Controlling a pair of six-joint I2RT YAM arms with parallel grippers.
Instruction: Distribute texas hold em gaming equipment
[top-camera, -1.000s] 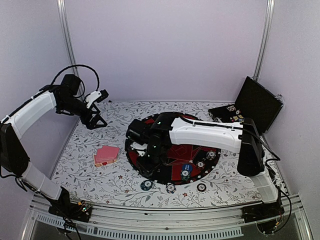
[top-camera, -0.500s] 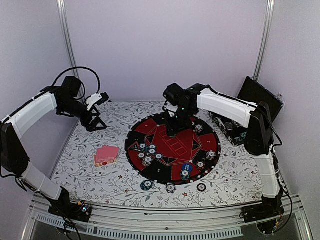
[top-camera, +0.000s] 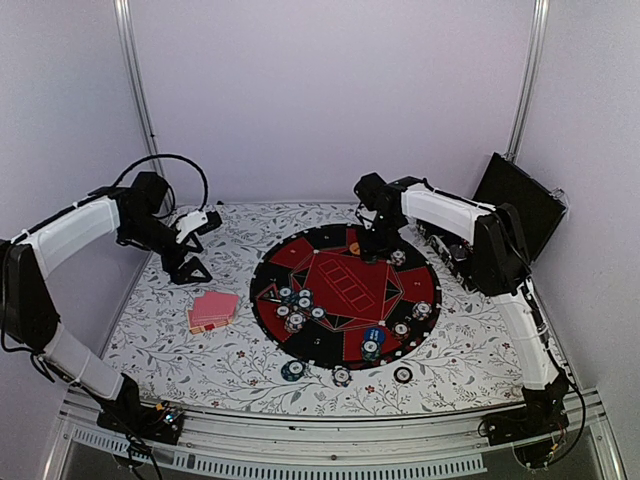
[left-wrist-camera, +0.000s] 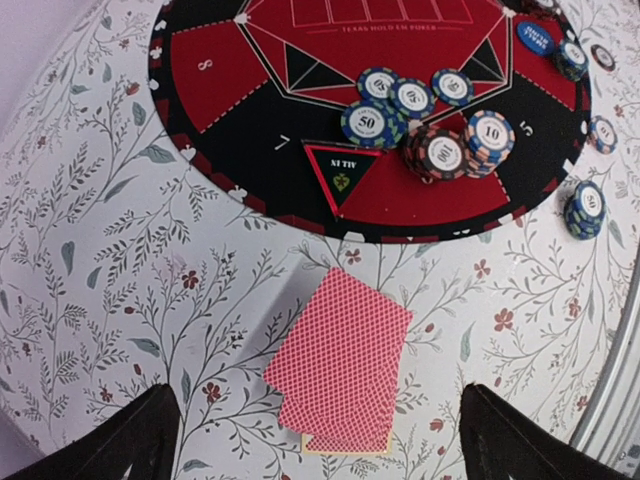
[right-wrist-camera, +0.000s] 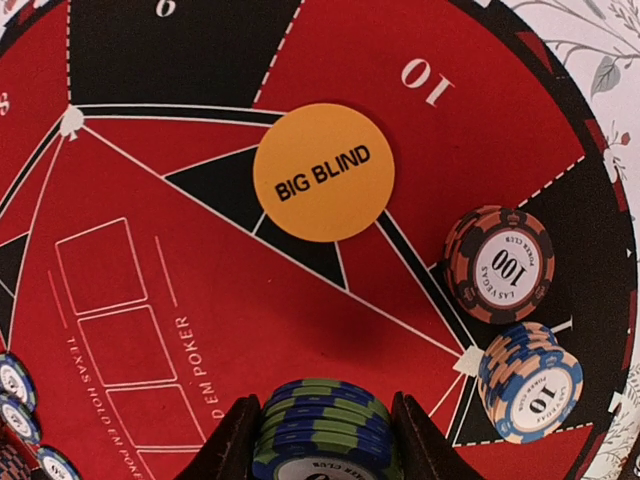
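Note:
The BIG BLIND disc lies outward and below my right gripper, so I will ease outward and down to release the chips on the felt by the disc.
In the right wrist view my right gripper (right-wrist-camera: 322, 408) is shut on a stack of blue-and-green poker chips (right-wrist-camera: 325, 440), held just above the red felt. From above, the right gripper (top-camera: 372, 245) hangs over the far part of the round mat (top-camera: 345, 290). An orange "BIG BLIND" disc (right-wrist-camera: 323, 172) lies just ahead of it. Stacks marked 100 (right-wrist-camera: 500, 263) and 10 (right-wrist-camera: 530, 385) stand to its right. My left gripper (left-wrist-camera: 316, 420) is open and hovers above a fanned pile of pink-backed cards (left-wrist-camera: 340, 375). That pile of cards (top-camera: 213, 310) lies left of the mat, near the left gripper (top-camera: 188, 268).
Several chips (top-camera: 298, 305) sit on the mat's left sector. A blue disc (top-camera: 373, 335) and more chips lie on its near right. Three chip stacks (top-camera: 341, 376) rest on the floral cloth before the mat. A black case (top-camera: 515, 205) stands open at the back right.
The right arm swung from the near-left side of the mat across to its far side. The left gripper shifted slightly nearer and to the right, toward the cards.

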